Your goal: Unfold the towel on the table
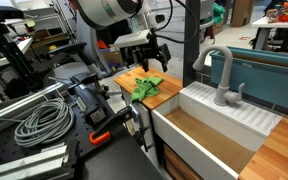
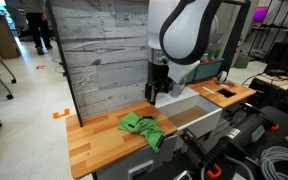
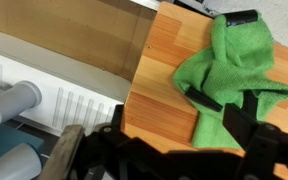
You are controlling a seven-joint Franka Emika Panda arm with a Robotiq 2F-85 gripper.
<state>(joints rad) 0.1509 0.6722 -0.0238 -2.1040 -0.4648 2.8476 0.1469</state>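
Note:
My open gripper will move down and turn onto the towel's upper corner by the sink (image 1: pixel 158 80) (image 3: pixel 187 80), because the towel's corner sticks out over bare wood.
A crumpled green towel (image 1: pixel 147 88) lies on the wooden countertop (image 1: pixel 127 77) beside the sink. It also shows in an exterior view (image 2: pixel 142 127) and in the wrist view (image 3: pixel 234 65). My gripper (image 1: pixel 146 52) hangs a little above the towel, open and empty. It shows above the counter's sink-side end in an exterior view (image 2: pixel 156 93). In the wrist view my black fingertips (image 3: pixel 220 108) are spread apart, the right one over the towel's near edge and the left one off to its side, with wood and some green cloth showing between them. The towel is bunched and folded over itself.
A white sink basin (image 1: pixel 216 128) with a grey faucet (image 1: pixel 222 76) adjoins the countertop (image 2: pixel 92 135). Coiled grey cables (image 1: pixel 39 120) and an orange clamp (image 1: pixel 102 136) lie on a black bench nearby. A wood-panel wall (image 2: pixel 99 50) stands behind the counter.

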